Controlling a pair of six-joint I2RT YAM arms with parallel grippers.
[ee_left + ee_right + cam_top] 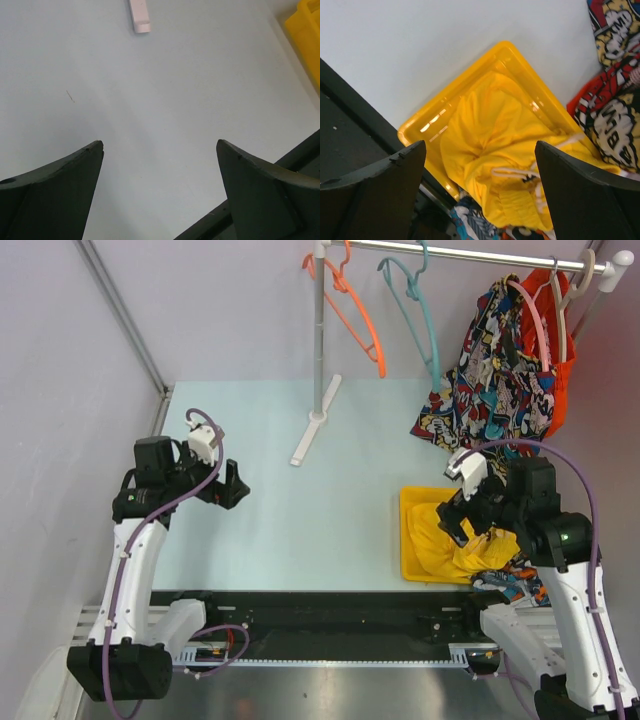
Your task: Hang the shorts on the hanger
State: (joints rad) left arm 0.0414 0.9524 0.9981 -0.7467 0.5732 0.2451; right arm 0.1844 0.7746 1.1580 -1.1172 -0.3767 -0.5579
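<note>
My right gripper moves down past the yellow garment (pixel 455 540) onto the shorts' printed fold (pixel 521 579) next, which lies below it and to its right in the top view.
The shorts (pixel 515 582), navy, teal, orange and white print, lie mostly hidden under a plain yellow garment (pixel 455 540) at the near right edge of a yellow tray (pixel 408 540). A strip of them shows in the right wrist view (pixel 475 225). The teal hanger (pixel 418 310) hangs empty on the rail at the back. My right gripper (pixel 462 525) is open and empty, hovering over the yellow garment (pixel 495 150). My left gripper (pixel 238 487) is open and empty over bare table at the left (pixel 160 145).
An orange hanger (pixel 352 310) hangs left of the teal one. A pink hanger (pixel 535 315) carries comic-print shorts (pixel 490 380) at the right of the rail. The rack's post (pixel 319 330) and white foot (pixel 315 420) stand mid-table; the foot shows in the left wrist view (pixel 139 17).
</note>
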